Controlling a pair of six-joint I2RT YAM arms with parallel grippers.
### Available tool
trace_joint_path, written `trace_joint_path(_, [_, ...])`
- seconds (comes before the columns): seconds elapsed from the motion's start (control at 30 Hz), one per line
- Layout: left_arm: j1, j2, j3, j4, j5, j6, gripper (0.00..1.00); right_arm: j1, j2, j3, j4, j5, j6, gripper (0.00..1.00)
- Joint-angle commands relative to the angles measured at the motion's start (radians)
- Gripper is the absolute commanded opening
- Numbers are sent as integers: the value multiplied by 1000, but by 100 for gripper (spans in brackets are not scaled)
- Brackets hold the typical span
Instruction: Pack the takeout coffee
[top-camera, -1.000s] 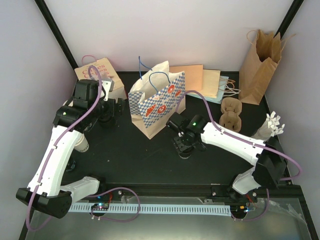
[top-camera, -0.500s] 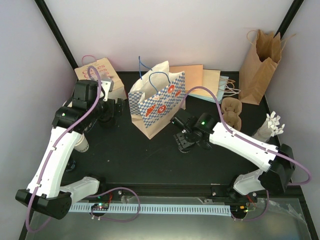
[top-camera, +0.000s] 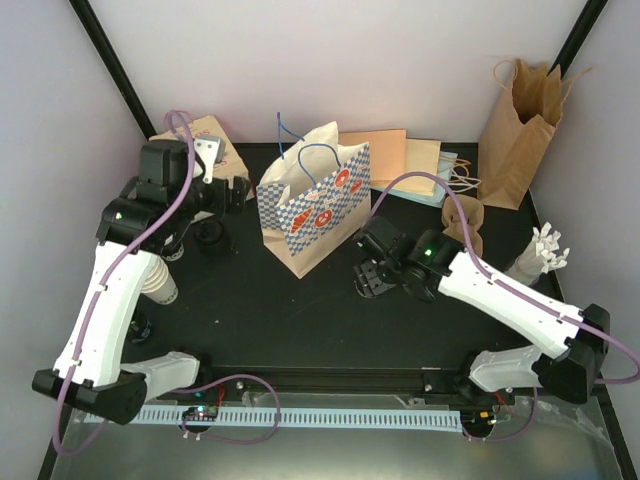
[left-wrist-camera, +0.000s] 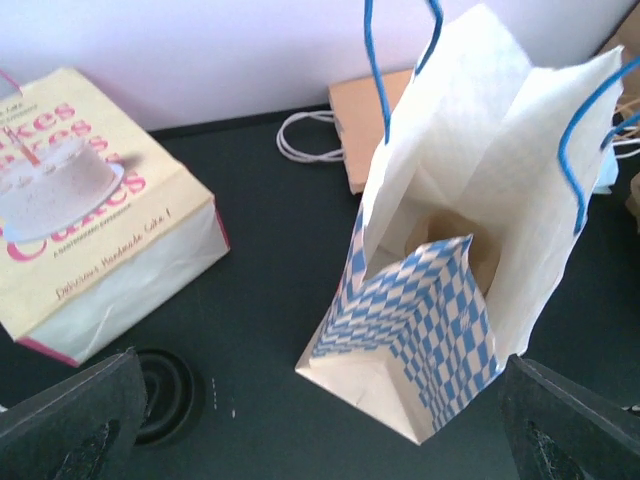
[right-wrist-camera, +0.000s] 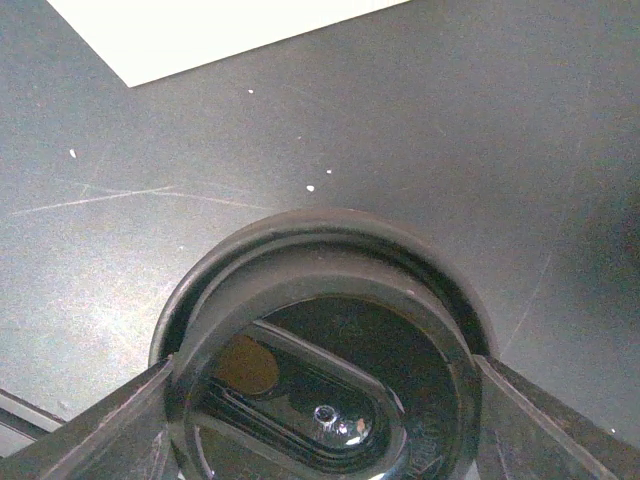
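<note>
The empty left gripper moves outward and toward the bag next, onto the far upper edge by the blue handle, since the bag's opening is clear beside it.
A round black lid (right-wrist-camera: 330, 370) fills the right wrist view, and my right gripper (right-wrist-camera: 325, 425) is shut on it, one finger against each side of its rim, just above the dark table. From above, that gripper (top-camera: 372, 277) hangs right of the blue-checked paper bag (top-camera: 315, 205), which stands with its mouth open. My left gripper (top-camera: 232, 190) is open and empty, high to the left of the bag (left-wrist-camera: 430, 310). Another black lid (left-wrist-camera: 160, 390) lies on the table below it (top-camera: 210, 240). A ribbed white cup (top-camera: 160, 285) stands by the left arm, partly hidden.
A cake-printed bag (left-wrist-camera: 90, 220) lies flat at the back left. Flat paper bags (top-camera: 405, 160) lie behind the checked bag. A tall brown bag (top-camera: 520, 130) stands at the back right, with a cardboard cup carrier (top-camera: 465, 225) and a white ribbed bundle (top-camera: 540, 250) nearby.
My right gripper has shifted slightly right and back with the lid as its arm swung out. The left gripper has risen, uncovering the lid on the table.
</note>
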Motion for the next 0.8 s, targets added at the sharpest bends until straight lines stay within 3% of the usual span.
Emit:
trace_joint_path(0.0, [6,71,123,-4,54,41,99,-5,-46,-12,13,37,-14,72])
trace_joint_path(0.17, [6,219,224,4,199,113,99,-5,-63,7,-2,53,-19,72])
trace_joint_path(0.5, [3,556,469,-96,265,190,88,-5,-121,15,-27,73,-11,72])
trace_joint_path(0.77, [2,657,495,-101,302,213,86,-5,-174,15,-28,74,-9,72])
